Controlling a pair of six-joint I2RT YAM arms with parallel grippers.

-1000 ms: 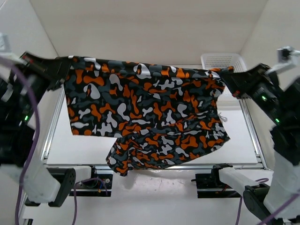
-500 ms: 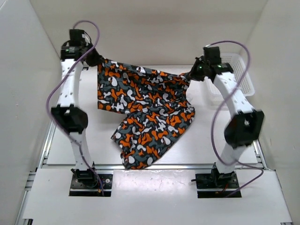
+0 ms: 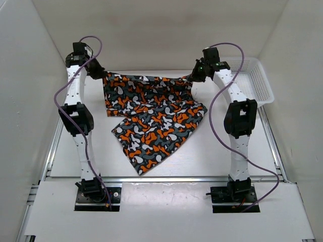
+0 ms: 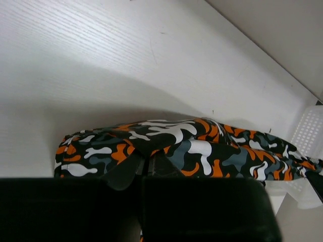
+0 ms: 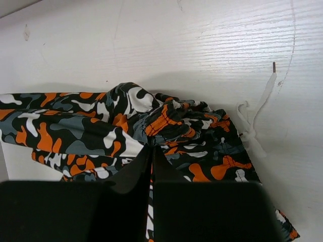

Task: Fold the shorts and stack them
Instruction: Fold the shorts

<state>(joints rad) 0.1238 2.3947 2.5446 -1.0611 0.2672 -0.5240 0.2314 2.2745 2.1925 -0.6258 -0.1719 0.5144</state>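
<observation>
The legs of the shorts lie splayed apart, so I need to draw my left gripper back toward the base, over the trailing leg's near end (image 3: 142,166), and let go of the shorts' corner there.
The camouflage shorts (image 3: 151,113) lie spread on the white table, their top edge stretched between both grippers at the far side, one leg trailing toward the near middle. My left gripper (image 3: 100,72) is shut on the shorts' far left corner; in the left wrist view the fabric (image 4: 202,148) bunches at the closed fingers (image 4: 145,164). My right gripper (image 3: 194,76) is shut on the far right corner; in the right wrist view the gathered waistband (image 5: 171,121) sits at the closed fingertips (image 5: 152,151), with a white drawstring (image 5: 255,121) beside it.
A white mesh basket (image 3: 252,80) stands at the far right of the table, just right of my right arm; its corner shows in the left wrist view (image 4: 308,136). White walls enclose the table on three sides. Both arms stretch far out over the table.
Both arms have carried the held shorts from high near the camera out to the far side and lowered them; the fabric now lies flatter on the table.
</observation>
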